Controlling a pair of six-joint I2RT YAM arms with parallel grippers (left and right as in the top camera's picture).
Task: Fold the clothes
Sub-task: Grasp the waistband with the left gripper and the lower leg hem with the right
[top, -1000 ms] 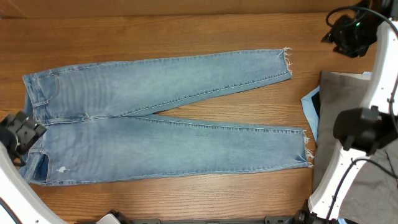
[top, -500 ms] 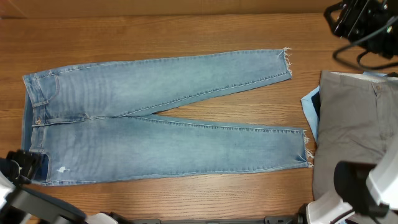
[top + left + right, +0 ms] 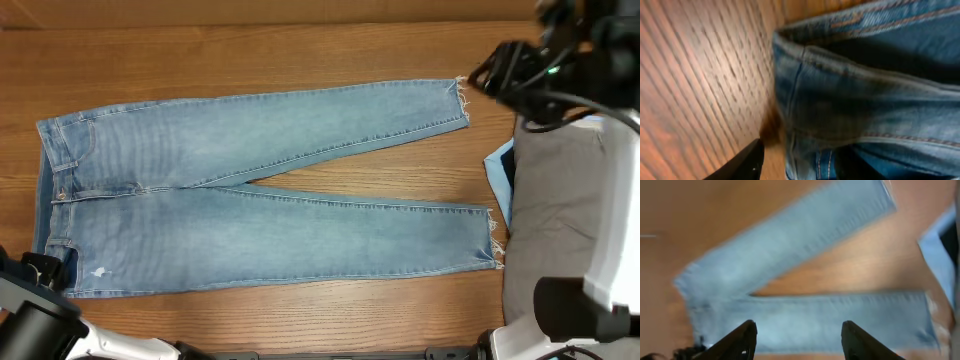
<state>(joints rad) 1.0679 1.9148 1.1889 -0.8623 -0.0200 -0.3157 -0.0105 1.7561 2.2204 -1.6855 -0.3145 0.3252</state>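
Note:
My right gripper is open and will next move down and back onto the near leg's frayed hem (image 3: 496,243) (image 3: 932,322), because my left gripper is already at that side's waistband corner.
The light-blue jeans (image 3: 250,190) lie flat on the wooden table, waistband at the left and both frayed hems at the right. My left gripper (image 3: 40,272) sits low at the waistband's near-left corner. In the left wrist view it is open (image 3: 800,167), with one finger over the wood and the other over the denim edge (image 3: 850,100). My right gripper (image 3: 492,76) hovers high, just right of the far leg's hem (image 3: 462,100). The right wrist view shows it open and empty (image 3: 797,340), with the jeans (image 3: 805,315) blurred below.
Grey trousers (image 3: 560,190) lie at the right edge over a bright blue item (image 3: 500,172), close to the jeans' near hem (image 3: 495,240). The right arm's white body (image 3: 610,250) stands over the grey trousers. Bare wood (image 3: 250,60) runs along the far side.
My right gripper has swung from the far right corner leftward toward the far leg's hem. My left gripper has moved from beside the waistband toward me, to the near-left corner.

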